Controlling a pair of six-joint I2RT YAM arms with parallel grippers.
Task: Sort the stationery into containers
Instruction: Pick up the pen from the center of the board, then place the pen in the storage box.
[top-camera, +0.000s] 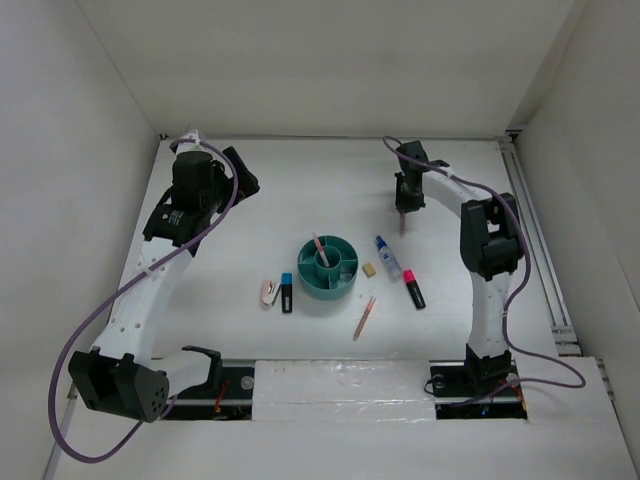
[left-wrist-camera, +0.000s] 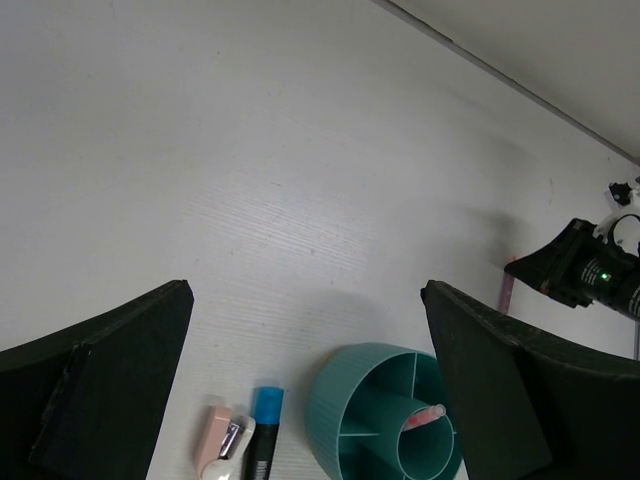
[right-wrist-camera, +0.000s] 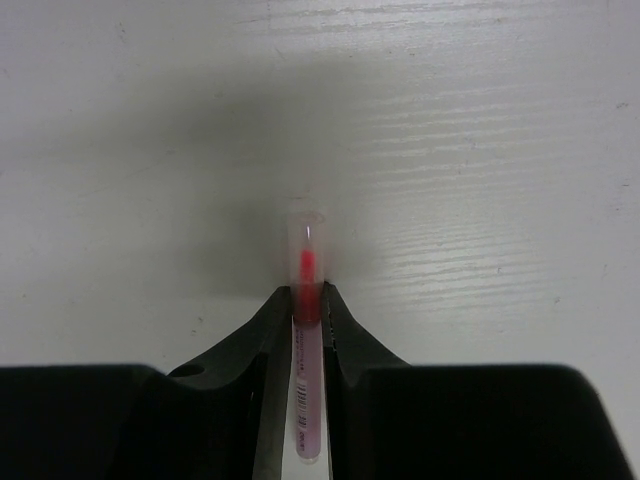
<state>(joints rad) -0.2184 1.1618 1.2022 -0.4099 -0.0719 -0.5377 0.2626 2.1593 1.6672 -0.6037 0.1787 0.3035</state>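
I need to swing my right gripper back and to its left in the top view, to the organizer's central cup (top-camera: 329, 266), which holds a pen, then tilt my pink pen upright and let go.
My right gripper (right-wrist-camera: 309, 300) is shut on a thin pink pen (right-wrist-camera: 308, 370), which is held flat along the white table. From above, it (top-camera: 403, 215) hangs at the back right, behind the teal organizer (top-camera: 312, 280). Another pen (top-camera: 318, 246) leans in the organizer's central cup, and a third (top-camera: 364, 317) lies in front. My left gripper (left-wrist-camera: 306, 290) is open and empty, high at the back left, looking down on the organizer (left-wrist-camera: 345, 400). To the organizer's left lie the blue-capped marker (top-camera: 287, 293) and the white-pink piece (top-camera: 270, 292). On its right are the tan eraser (top-camera: 369, 269), the bottle (top-camera: 388, 257) and the pink-capped marker (top-camera: 414, 289).
White walls close the table in at the back and both sides, with a rail (top-camera: 535, 230) along the right edge. The arm bases stand on a strip (top-camera: 340, 380) at the near edge. Purple cables loop off both arms.
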